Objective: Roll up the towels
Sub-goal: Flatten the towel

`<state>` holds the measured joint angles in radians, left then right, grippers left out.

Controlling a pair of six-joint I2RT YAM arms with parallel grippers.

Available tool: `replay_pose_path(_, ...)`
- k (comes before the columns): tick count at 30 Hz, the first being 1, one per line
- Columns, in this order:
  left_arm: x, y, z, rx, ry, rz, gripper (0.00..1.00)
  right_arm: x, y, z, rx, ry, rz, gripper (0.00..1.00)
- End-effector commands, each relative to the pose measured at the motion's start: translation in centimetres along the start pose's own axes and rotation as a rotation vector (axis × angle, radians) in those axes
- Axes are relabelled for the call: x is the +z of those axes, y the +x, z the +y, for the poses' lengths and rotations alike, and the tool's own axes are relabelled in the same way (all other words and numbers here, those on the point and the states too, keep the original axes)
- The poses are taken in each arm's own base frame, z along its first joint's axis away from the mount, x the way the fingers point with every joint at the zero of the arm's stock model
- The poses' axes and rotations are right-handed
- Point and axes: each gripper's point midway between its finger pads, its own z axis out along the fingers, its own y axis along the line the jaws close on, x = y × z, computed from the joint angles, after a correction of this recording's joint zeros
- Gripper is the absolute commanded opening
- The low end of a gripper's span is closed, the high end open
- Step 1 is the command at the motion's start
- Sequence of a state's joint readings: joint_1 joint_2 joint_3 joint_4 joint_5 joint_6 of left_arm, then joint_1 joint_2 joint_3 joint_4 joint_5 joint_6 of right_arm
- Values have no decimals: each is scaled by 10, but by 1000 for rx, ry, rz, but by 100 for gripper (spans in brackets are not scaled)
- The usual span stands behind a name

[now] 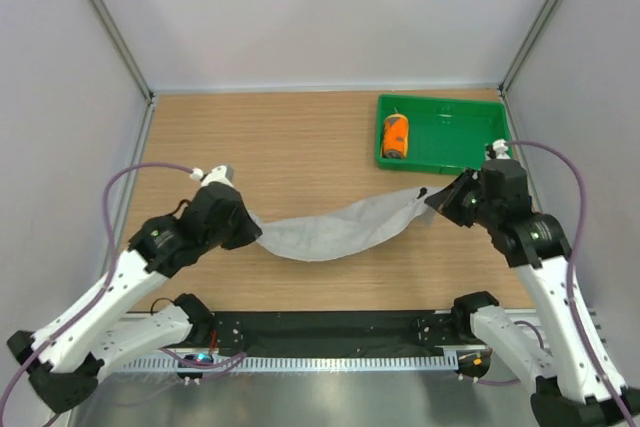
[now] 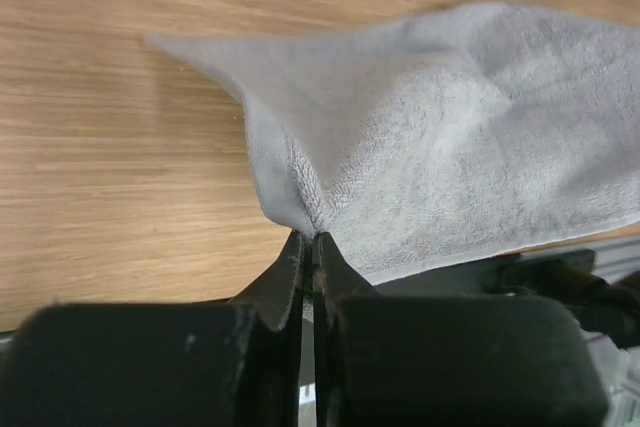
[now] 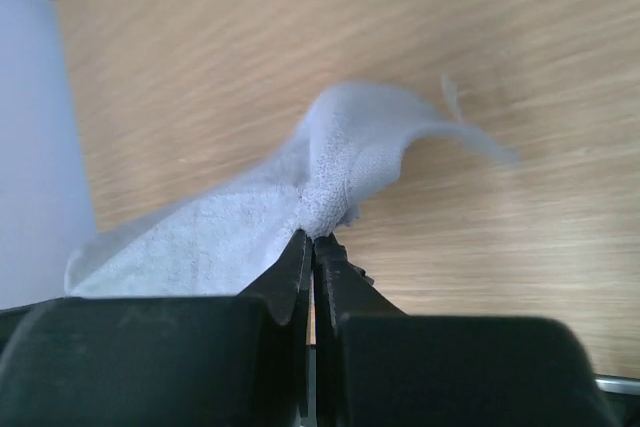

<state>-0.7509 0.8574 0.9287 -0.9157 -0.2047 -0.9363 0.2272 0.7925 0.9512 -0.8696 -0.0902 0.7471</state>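
Observation:
I need to move my left gripper away from my right gripper because the grey towel (image 1: 335, 229) sags in the middle. Then I need to lower my right gripper partway toward the tabletop beside the tray and let go above it.
The light grey towel (image 1: 335, 229) hangs stretched between both arms above the wooden table, sagging in the middle. My left gripper (image 1: 252, 228) is shut on its left end; in the left wrist view the cloth (image 2: 440, 147) bunches at the left gripper (image 2: 309, 237). My right gripper (image 1: 430, 199) is shut on the towel's right end, and the right wrist view shows the grey towel (image 3: 250, 217) pinched at the right gripper (image 3: 313, 239). The orange towel (image 1: 396, 135) lies rolled up in the green tray (image 1: 450, 152).
The green tray sits at the table's back right, just behind my right arm. A black rail (image 1: 330, 329) runs along the near edge between the arm bases. Grey walls enclose the table on three sides.

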Motion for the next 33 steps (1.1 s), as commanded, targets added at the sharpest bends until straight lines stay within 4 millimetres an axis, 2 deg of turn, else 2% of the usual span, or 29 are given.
replay_pose_path(1, -49, -3, 12, 69, 5, 12, 0, -56, -2, 4, -50, -12, -39, 1)
replay_pose_path(3, -76, -13, 3, 80, 53, -3, 0, -84, -7, 9, -62, -30, -75, 1)
replay_pose_path(5, -96, -15, 7, 104, 45, 7, 0, -96, -7, 10, -74, -33, -78, 1)
replay_pose_path(6, -110, -26, 1, 102, 65, -21, 0, -102, -4, 11, -79, -36, -57, 1)
replay_pose_path(8, -121, -32, 5, 111, 35, -29, 0, -97, -2, 11, -80, -19, -19, 1)
replay_pose_path(10, -129, -52, 5, 107, 5, -102, 0, -83, -3, 11, -72, -3, 0, 1)
replay_pose_path(11, -129, -59, 5, 104, -13, -129, 0, -69, -4, 11, -67, 22, 27, 2)
replay_pose_path(13, -115, -75, 3, 110, -73, -178, 0, -41, -5, 14, -56, 27, 68, 4)
replay_pose_path(14, -108, -79, 3, 122, -96, -186, 0, -16, -3, 10, -44, 73, 124, 4)
replay_pose_path(15, -97, -87, -6, 118, -86, -194, 1, 5, -4, 10, -37, 73, 131, 4)
replay_pose_path(17, -57, -94, 4, 57, -147, -123, 0, 37, -4, 7, -22, 100, 166, 5)
replay_pose_path(18, -41, -95, 8, 39, -140, -84, 0, 69, -2, 3, -13, 128, 206, 5)
replay_pose_path(19, -14, -100, -5, 1, -65, -34, 0, 85, -2, 1, -5, 142, 225, 6)
replay_pose_path(20, 9, -108, 20, -64, -125, -23, 1, 100, 0, -1, 4, 152, 248, 10)
replay_pose_path(21, 24, -116, 29, -87, -145, -19, 0, 118, -7, 4, 2, 140, 242, 16)
replay_pose_path(22, 44, -124, 29, -128, -109, 10, 0, 145, -1, -8, 15, 197, 294, 20)
replay_pose_path(23, 71, -137, 44, -184, -143, 57, 0, 160, -2, -9, 21, 208, 311, 29)
replay_pose_path(24, 87, -147, 50, -215, -135, 89, 4, 171, -22, 7, 9, 185, 279, 42)
replay_pose_path(25, 98, -157, 51, -237, -125, 116, 35, 192, -19, 0, -4, 226, 325, 56)
replay_pose_path(26, 124, -158, 68, -281, -167, 188, 53, 195, -47, 22, -24, 197, 273, 72)
replay_pose_path(27, 120, -187, 59, -277, -140, 147, 63, 194, -52, 25, -27, 214, 275, 78)
replay_pose_path(28, 120, -195, 58, -276, -145, 145, 79, 192, -62, 29, -36, 220, 260, 84)
replay_pose_path(29, 118, -200, 62, -274, -175, 136, 87, 185, -73, 36, -54, 220, 229, 89)
replay_pose_path(30, 108, -214, 58, -263, -176, 89, 95, 172, -91, 45, -70, 219, 177, 95)
replay_pose_path(31, 101, -217, 58, -259, -183, 62, 100, 158, -103, 52, -87, 213, 132, 98)
replay_pose_path(32, 97, -220, 60, -255, -189, 35, 100, 145, -110, 55, -113, 212, 105, 99)
replay_pose_path(33, 85, -216, 65, -251, -213, 5, 100, 134, -116, 49, -134, 248, 74, 99)
